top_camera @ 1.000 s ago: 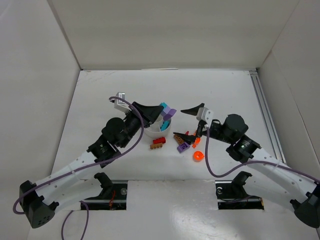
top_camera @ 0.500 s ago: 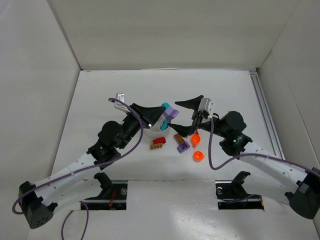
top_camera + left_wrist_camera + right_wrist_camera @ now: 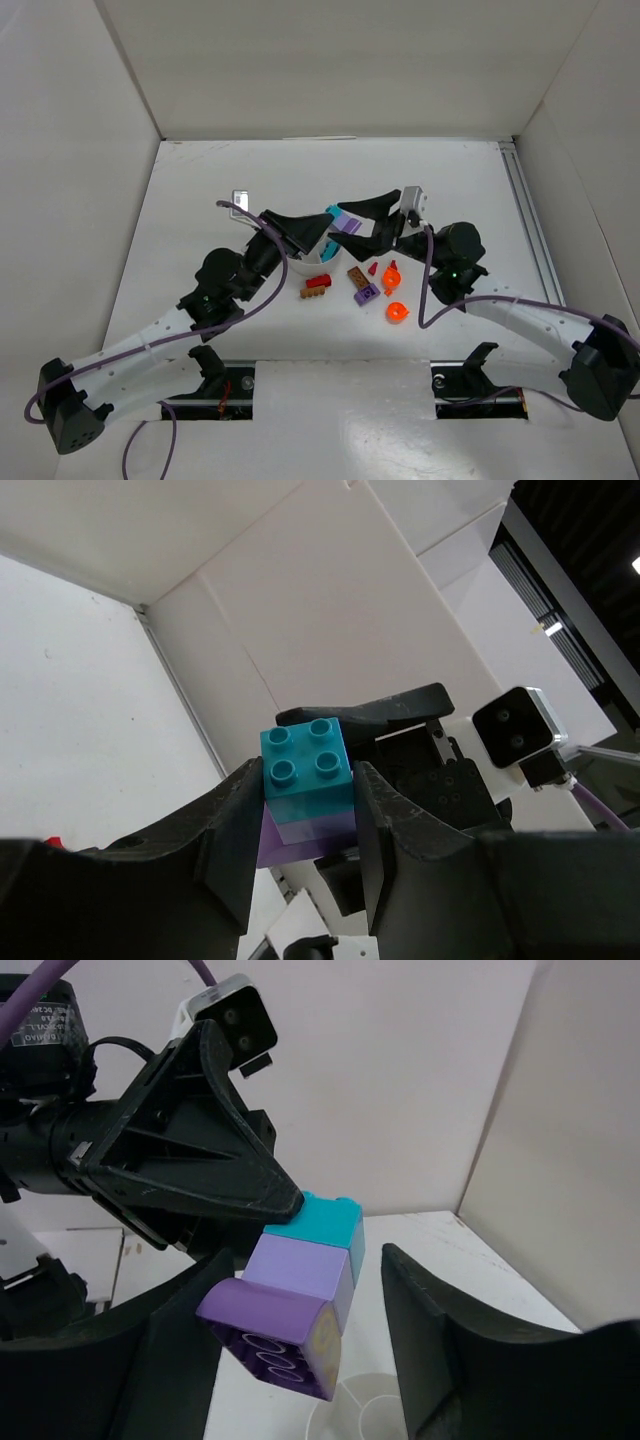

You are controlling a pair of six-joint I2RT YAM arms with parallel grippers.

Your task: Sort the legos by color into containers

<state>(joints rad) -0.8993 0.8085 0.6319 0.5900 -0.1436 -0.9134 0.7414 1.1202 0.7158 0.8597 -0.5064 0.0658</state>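
The colors match, so the left gripper needs to tip downward next and lower over the dish section holding a teal piece [image 3: 329,251] to release the teal brick there.
My left gripper [image 3: 318,232] is shut on the teal top brick [image 3: 306,765] of a stack of legos, with a lilac brick [image 3: 300,1265] and a dark purple rounded piece [image 3: 275,1335] below it. The stack [image 3: 338,216] hangs in the air above the white dish [image 3: 312,258]. My right gripper [image 3: 352,222] is open, its jaws on either side of the stack's purple end, with a gap showing on one side. The left gripper [image 3: 305,815] also shows in the left wrist view, and the right gripper [image 3: 300,1352] in the right wrist view. The dish [image 3: 400,1405] lies below.
Loose legos lie on the table in front of the dish: a red brick [image 3: 318,281], a brown brick [image 3: 314,292], another brown brick [image 3: 356,274], a purple brick [image 3: 366,293], and two orange pieces [image 3: 392,275] [image 3: 397,311]. White walls enclose the table.
My right gripper has swung left from above the loose bricks to the held stack and now flanks its purple end. My left gripper shifted slightly right with the stack.
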